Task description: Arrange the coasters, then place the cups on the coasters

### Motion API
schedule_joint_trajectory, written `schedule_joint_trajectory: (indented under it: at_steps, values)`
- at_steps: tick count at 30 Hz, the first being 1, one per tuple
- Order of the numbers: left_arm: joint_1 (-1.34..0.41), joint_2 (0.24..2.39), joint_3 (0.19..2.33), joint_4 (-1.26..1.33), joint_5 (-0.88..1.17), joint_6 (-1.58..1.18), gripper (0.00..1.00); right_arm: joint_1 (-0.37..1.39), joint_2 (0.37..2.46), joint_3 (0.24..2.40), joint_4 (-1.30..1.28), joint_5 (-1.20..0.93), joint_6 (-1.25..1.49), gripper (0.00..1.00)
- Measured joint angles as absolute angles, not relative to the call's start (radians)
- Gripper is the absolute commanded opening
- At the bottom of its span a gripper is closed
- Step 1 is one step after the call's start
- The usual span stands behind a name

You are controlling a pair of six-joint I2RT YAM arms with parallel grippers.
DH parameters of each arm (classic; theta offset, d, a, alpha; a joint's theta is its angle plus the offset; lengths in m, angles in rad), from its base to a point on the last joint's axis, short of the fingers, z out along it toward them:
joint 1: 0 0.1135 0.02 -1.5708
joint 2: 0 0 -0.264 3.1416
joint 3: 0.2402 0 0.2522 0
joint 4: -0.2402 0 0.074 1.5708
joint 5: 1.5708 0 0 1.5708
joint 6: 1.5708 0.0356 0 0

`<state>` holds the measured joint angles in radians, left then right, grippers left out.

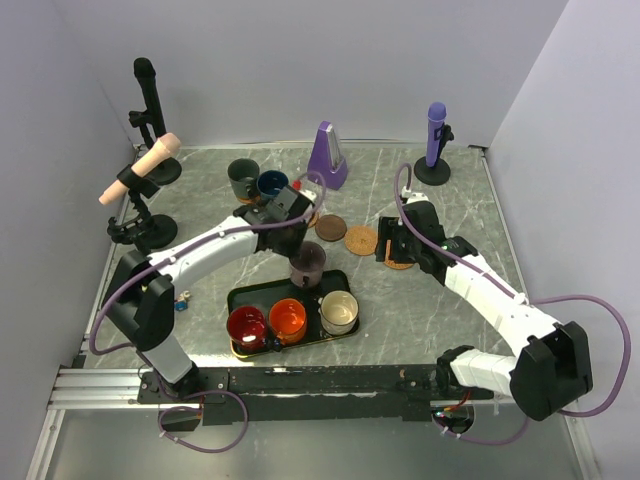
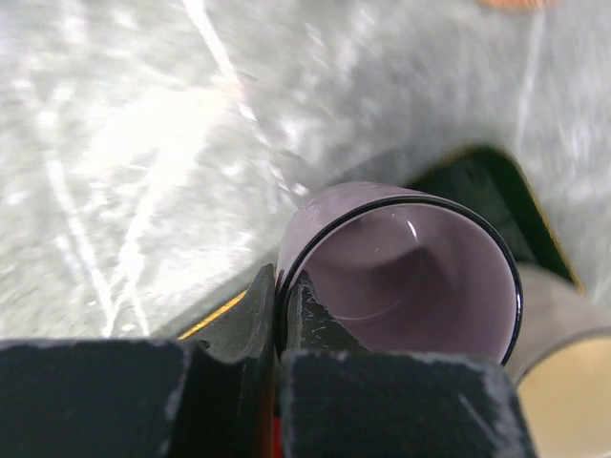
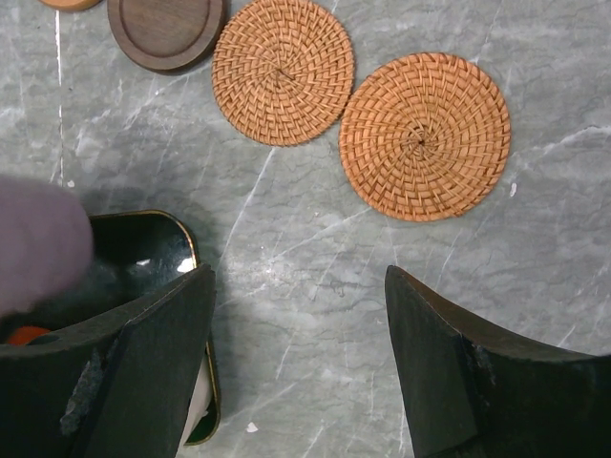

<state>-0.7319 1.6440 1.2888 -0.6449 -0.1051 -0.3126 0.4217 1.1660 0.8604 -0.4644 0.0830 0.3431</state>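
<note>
The bare light wooden coaster by the navy cup is below and outward of my left gripper, so it will next carry the lilac cup (image 1: pixel 308 266) outward, lower it and let go.
My left gripper (image 1: pixel 300 254) (image 2: pixel 277 303) is shut on the rim of the pale lilac cup (image 1: pixel 308 266) (image 2: pixel 410 272), one finger inside and one outside, at the far edge of the black tray (image 1: pixel 262 298) (image 2: pixel 501 186). Red (image 1: pixel 246 327), orange (image 1: pixel 288 318) and cream (image 1: pixel 339 312) cups stand in the tray. The dark green-grey cup (image 1: pixel 243 177) and navy cup (image 1: pixel 272 185) stand at the back. My right gripper (image 1: pixel 396 246) (image 3: pixel 298 277) hangs open over bare table, just short of two woven coasters (image 3: pixel 283 70) (image 3: pixel 424 135). A dark brown coaster (image 1: pixel 331 228) (image 3: pixel 167 31) lies beside them.
A purple metronome (image 1: pixel 328 155) stands at the back centre. Microphones on stands line the back: black (image 1: pixel 148 95) and peach (image 1: pixel 140 170) on the left, purple (image 1: pixel 436 130) on the right. Walls close the table on three sides.
</note>
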Motion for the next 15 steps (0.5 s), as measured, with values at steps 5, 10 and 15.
schedule_joint_trajectory:
  at_steps: [5, 10, 15]
  values:
    - [-0.685, 1.644, 1.342, -0.664, -0.163, -0.387, 0.01, 0.422, 1.171, 0.861, -0.464, 0.083, 0.343, 0.78]
    - [-0.661, 1.645, 1.391, -0.708, -0.199, -0.462, 0.01, 0.422, 1.179, 0.862, -0.463, 0.083, 0.342, 0.78]
    - [-0.605, 1.676, 1.554, -0.746, -0.253, -0.548, 0.01, 0.422, 1.181, 0.863, -0.462, 0.083, 0.342, 0.78]
